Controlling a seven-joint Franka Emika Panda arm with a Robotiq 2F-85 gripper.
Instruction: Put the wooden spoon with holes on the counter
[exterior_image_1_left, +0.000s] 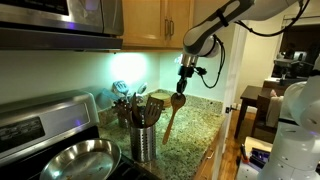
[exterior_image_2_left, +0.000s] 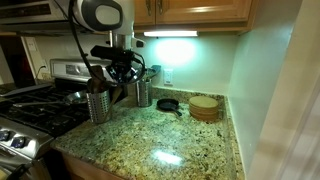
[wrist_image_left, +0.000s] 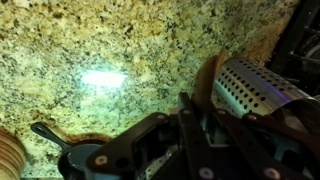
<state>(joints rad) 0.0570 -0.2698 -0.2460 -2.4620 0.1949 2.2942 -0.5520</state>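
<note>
My gripper should next go down, away from the steel utensil holder (exterior_image_1_left: 143, 142), and release the spoon on the clear, open granite counter.
My gripper (exterior_image_1_left: 184, 78) is shut on the wooden spoon (exterior_image_1_left: 172, 115) near its wide head. The spoon hangs in the air with its slim handle pointing down over the granite counter (exterior_image_1_left: 195, 130), to the right of the steel utensil holder (exterior_image_1_left: 143, 142). In the wrist view my gripper's fingers (wrist_image_left: 192, 112) clamp the brown spoon (wrist_image_left: 208, 78) beside the perforated holder (wrist_image_left: 255, 92), with the counter (wrist_image_left: 110, 50) below. In an exterior view my gripper (exterior_image_2_left: 121, 62) hovers above the holder (exterior_image_2_left: 98, 104); the spoon is hard to make out there.
Other wooden utensils (exterior_image_1_left: 150, 105) and a shiny metal one (exterior_image_1_left: 121, 90) stand in the holder. A steel pan (exterior_image_1_left: 75, 160) sits on the stove. A small black skillet (exterior_image_2_left: 168, 104), a round wooden stack (exterior_image_2_left: 205, 107) and a second canister (exterior_image_2_left: 140, 92) stand by the back wall.
</note>
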